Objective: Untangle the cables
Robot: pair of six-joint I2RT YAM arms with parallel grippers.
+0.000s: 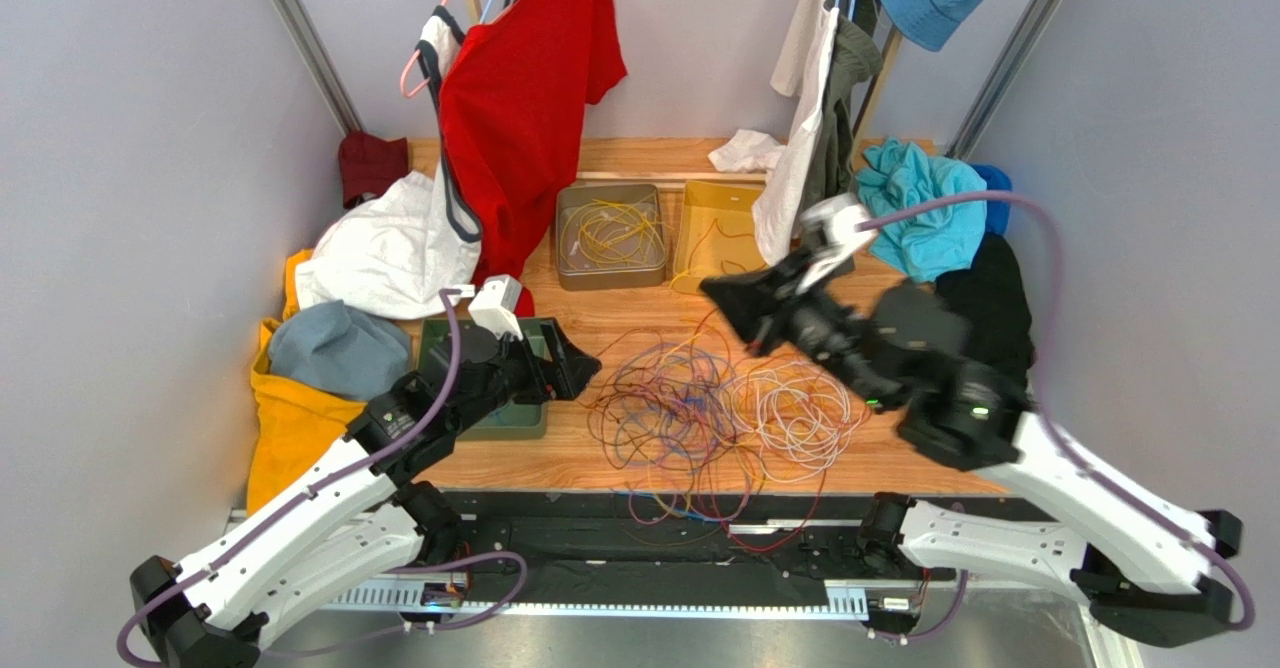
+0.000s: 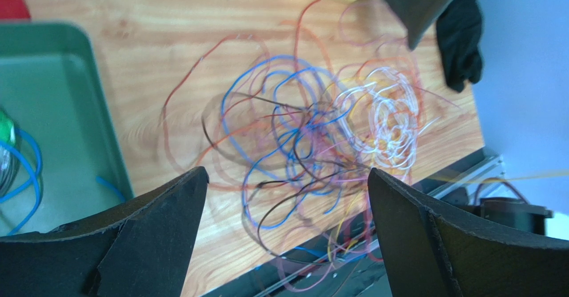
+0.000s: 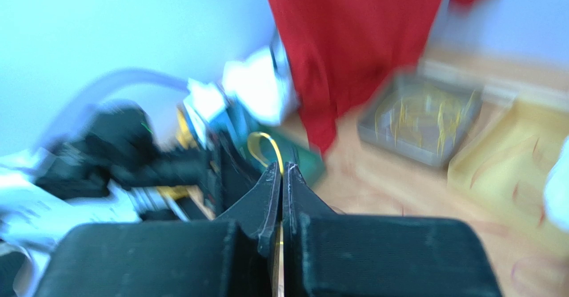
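Observation:
I need to shift my left gripper to the right in the top view, over the tangle, onto the yellow cable below my right gripper, since that gripper holds it raised.
The cables [image 1: 706,413] lie as one loose tangle of blue, red, purple, orange and white loops on the wooden table, some hanging over its front edge. My left gripper [image 1: 564,361] hovers at the tangle's left side. In the left wrist view it [image 2: 287,171] stands wide open above the cables [image 2: 314,130], with nothing between its fingers. My right gripper [image 1: 736,308] is raised above the middle of the tangle's back edge. In the right wrist view it [image 3: 281,170] is shut on a thin yellow cable [image 3: 266,140], which curls out from the fingertips. That view is blurred.
A green tray [image 1: 511,421] sits under the left arm, with a blue wire in it [image 2: 60,110]. A grey tray [image 1: 609,281] holding yellow wires and a yellow tray [image 1: 688,271] stand behind the tangle. A red shirt [image 1: 519,83] hangs at the back, and clothes are piled left and right.

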